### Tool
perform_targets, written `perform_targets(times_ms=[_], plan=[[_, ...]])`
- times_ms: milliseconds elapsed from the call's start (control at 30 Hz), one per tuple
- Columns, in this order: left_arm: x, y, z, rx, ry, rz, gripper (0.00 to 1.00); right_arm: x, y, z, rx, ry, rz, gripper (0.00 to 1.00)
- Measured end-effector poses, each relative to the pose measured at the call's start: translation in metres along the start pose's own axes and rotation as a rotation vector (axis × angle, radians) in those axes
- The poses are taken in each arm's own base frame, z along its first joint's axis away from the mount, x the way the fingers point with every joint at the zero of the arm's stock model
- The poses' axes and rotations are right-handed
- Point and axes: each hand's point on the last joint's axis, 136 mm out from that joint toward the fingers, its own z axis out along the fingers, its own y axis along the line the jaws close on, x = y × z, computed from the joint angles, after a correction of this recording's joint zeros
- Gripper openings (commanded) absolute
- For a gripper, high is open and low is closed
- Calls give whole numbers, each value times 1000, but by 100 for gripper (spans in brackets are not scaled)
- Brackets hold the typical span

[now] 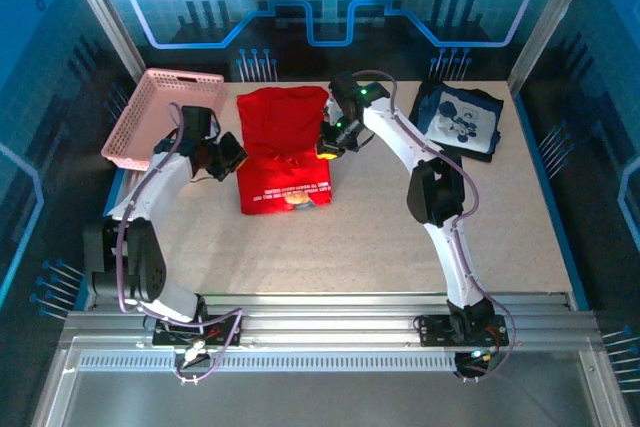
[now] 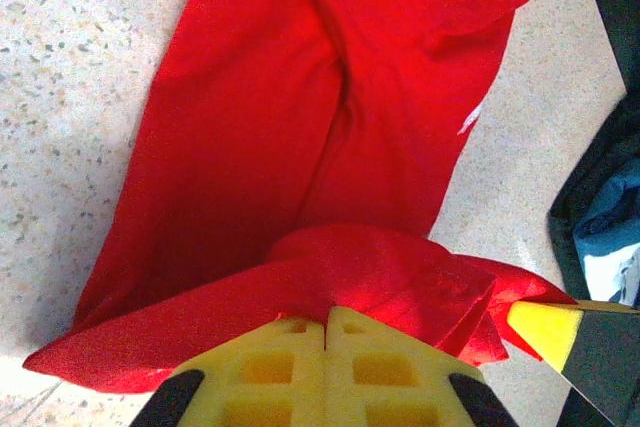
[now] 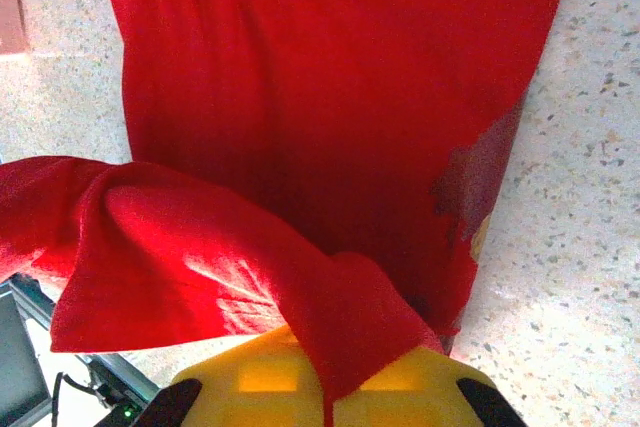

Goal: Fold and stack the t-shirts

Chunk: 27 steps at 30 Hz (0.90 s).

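The pinched cloth still hangs a little above the t-shirt, so I will next bring my left gripper down onto the flat red cloth below and release the fold there.
The red t-shirt (image 1: 284,149) lies lengthwise in the middle of the table, white print and a brown patch at its near end. My left gripper (image 1: 236,153) is at its left edge, shut on a fold of red cloth (image 2: 380,267). My right gripper (image 1: 326,143) is at its right edge, shut on another fold of the red t-shirt (image 3: 330,297) that drapes between its yellow fingers (image 3: 250,377). Both folds are lifted a little above the flat cloth. The navy t-shirt (image 1: 460,119) with a white graphic lies folded at the far right.
A pink lattice basket (image 1: 160,117) stands at the far left, close to the left arm. Bare speckled tabletop (image 1: 380,247) stretches in front of the red t-shirt. Aluminium frame posts and blue panels enclose the table.
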Motion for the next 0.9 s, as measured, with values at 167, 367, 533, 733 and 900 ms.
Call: perform_targets(times_ms=[167,367,533,733,900], plan=[[-8,6,21,-23,17,5,0,-14,-8,15,-9,-14,30,12],[-24,8,55,-37,30,15,14,-47,-23,42,-70,-42,103,37],[-62,-20,77,-1,8,37,63,-96,-27,47,-235,-125,231,55],[-122,-100,1,148,-189,96,83,-137,-5,-39,-355,-303,189,59],[-125,-129,-106,256,-347,128,90,-92,22,-136,-332,-380,74,54]])
